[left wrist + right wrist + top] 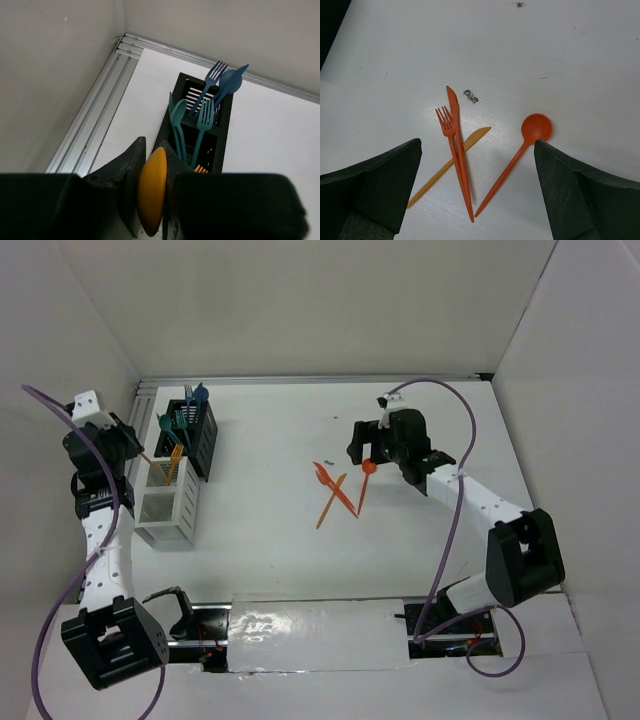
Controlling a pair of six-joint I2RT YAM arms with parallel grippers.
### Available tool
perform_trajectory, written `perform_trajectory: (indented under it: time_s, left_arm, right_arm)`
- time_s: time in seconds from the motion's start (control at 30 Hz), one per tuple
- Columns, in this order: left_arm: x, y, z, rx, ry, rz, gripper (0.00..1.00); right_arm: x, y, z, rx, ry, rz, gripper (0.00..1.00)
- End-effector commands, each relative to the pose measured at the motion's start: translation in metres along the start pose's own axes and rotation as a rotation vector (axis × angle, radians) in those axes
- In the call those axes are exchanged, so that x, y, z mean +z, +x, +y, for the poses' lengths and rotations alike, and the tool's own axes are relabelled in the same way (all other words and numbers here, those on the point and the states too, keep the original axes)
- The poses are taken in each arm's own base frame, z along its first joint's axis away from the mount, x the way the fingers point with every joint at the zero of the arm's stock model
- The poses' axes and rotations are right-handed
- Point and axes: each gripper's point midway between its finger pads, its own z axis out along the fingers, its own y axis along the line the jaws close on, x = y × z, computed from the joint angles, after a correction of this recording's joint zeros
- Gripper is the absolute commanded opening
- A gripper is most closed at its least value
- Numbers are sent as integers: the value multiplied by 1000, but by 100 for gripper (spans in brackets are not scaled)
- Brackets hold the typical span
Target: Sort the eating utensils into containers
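Observation:
My left gripper brings the spoon toward the right in the top view next, to release it over the far white bin, since an orange fork stands there.
My left gripper (151,152) is shut on an orange-yellow spoon (152,192), its bowl pinched between the pads. It hovers at the table's left (133,447), beside the containers. The black mesh bin (222,130) holds several teal forks and spoons (202,117); it also shows in the top view (203,440). The white bins (168,505) stand in front of it, one with an orange fork (176,462). My right gripper (477,187) is open above an orange fork (447,130), a red-orange knife (461,165), a yellow-orange knife (437,175) and an orange spoon (536,128), all lying on the table.
A metal rail frame (100,115) runs along the table's left and far edges, next to white walls. Dark specks (469,95) lie on the white table near the loose utensils. The taped front edge (320,625) lies between the arm bases.

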Motion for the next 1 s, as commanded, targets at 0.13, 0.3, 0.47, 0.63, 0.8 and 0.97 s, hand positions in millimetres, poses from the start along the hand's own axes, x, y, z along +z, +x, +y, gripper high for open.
perform_trajectory:
  time_s: [0.13,0.3,0.47,0.63,0.8,0.97]
  left_arm:
    - [14,-9,-17,159,145,-127,13]
    - [19,11,-19,168,173,-44,14]
    - [22,26,-25,241,174,-3,16]
    - [22,35,-26,192,158,26,36]
    - [17,27,-27,191,145,19,52]
    - [-2,-3,-51,197,246,-18,67]
  right_arm:
    - [17,8,14,-53,-88,-11,99]
    - [21,20,23,-65,-120,35,97]
    - [23,44,38,-84,-118,106,93]
    - [24,54,36,0,-46,153,88]
    - [17,51,33,38,-17,133,87]
    - [18,44,18,47,41,120,86]
